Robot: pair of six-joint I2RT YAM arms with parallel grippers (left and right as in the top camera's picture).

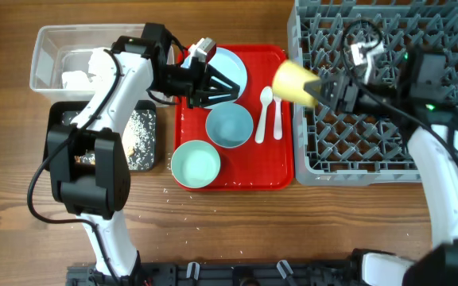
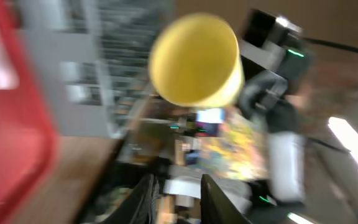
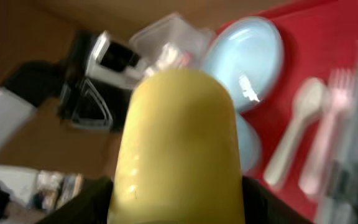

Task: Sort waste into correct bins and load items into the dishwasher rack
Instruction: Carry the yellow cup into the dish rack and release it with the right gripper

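The rack's near tray-side corner (image 1: 321, 148) is below my right gripper and farther back. My right gripper will next turn downward and lower back to let go of the cup (image 1: 295, 82) there.
My right gripper (image 1: 318, 89) is shut on the small yellow cup (image 1: 295, 82), holding it on its side above the gap between the red tray (image 1: 281, 171) and the dishwasher rack (image 1: 372, 155). The cup (image 3: 179, 143) fills the right wrist view between the dark fingers. My left gripper (image 1: 233, 89) hovers over the light blue plate (image 1: 237, 62), its fingers (image 2: 219, 199) a little apart with nothing between them. A blue bowl (image 1: 229, 125) (image 1: 195, 164), a mint green bowl, a white spoon (image 1: 265, 111) and a white fork (image 1: 278, 117) lie on the red tray.
A clear tub (image 1: 50, 56) at the back left holds white tissue (image 1: 82, 73). In front of it, a black tray (image 1: 143, 133) carries crumbs. A few white crumbs dot the wooden table in front of the red tray. The left arm's body stands beside the black tray.
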